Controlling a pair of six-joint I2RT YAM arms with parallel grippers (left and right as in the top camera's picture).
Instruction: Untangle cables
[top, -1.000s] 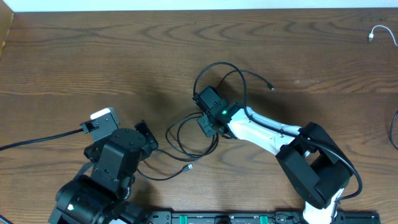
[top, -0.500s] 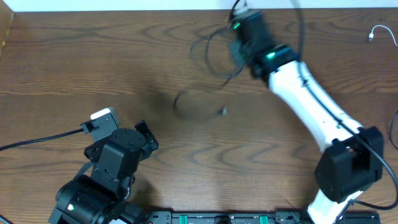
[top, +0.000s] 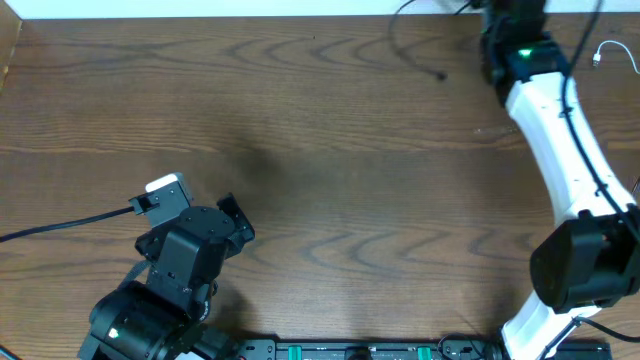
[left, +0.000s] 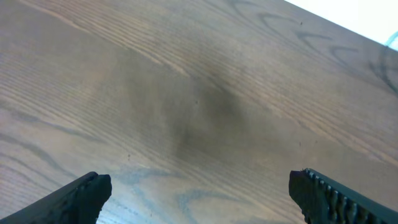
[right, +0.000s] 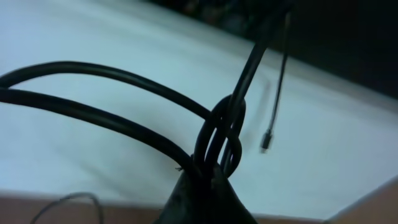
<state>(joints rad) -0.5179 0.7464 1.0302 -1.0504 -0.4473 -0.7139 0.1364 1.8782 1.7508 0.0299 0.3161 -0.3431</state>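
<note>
My right gripper lowers the black cables, which still hang in the air, toward the bare wood by the table's far edge next and releases them.
My right gripper is shut on a bundle of black cables, whose strands loop out of the closed jaws. A small plug end dangles beyond them. From overhead, the right arm reaches to the table's far edge. The black cables hang off to its left, with a plug tip over the wood. A white cable lies at the far right corner. My left gripper stands wide open over bare wood, holding nothing.
The left arm sits at the near left with a thick black wire running off the left side. Another black cord curves at the right edge. A pale wall borders the table's far edge.
My right arm has lifted the black cables off the table's middle and swung them to the far right edge. The left arm has not moved.
</note>
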